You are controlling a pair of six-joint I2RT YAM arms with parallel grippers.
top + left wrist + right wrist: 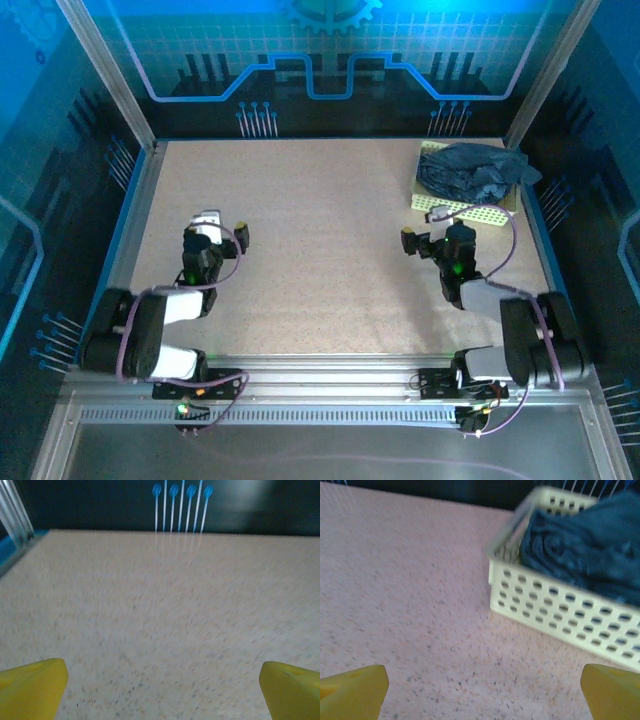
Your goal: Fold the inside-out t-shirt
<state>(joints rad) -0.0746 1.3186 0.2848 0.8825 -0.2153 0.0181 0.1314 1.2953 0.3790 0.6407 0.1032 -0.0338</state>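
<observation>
My right gripper reaches outward over the basket's near side and down onto the t-shirt bundle's middle [478, 172] [619, 545] next, since the t-shirt bundle lies behind that side.
The inside-out t-shirt [475, 170] is a dark slate-blue crumpled bundle piled in a pale yellow-green perforated basket [470, 211] at the table's far right. In the right wrist view the t-shirt [585, 545] bulges above the basket's near wall [560, 615], ahead and to the right of my right gripper [484, 682]. That gripper [422, 228] is open over bare table, short of the basket's near left corner. My left gripper [225, 226] is open at the left of the table, far from the shirt, and in its wrist view [164, 680] there is just tabletop between its yellow fingertips [40, 682].
The speckled beige tabletop [320, 220] stretches between the two arms. A blue rail and metal post [15, 525] edge the left side. Blue-headed pins [182, 505] stand along the back wall. The basket sits close to the right rail [535, 215].
</observation>
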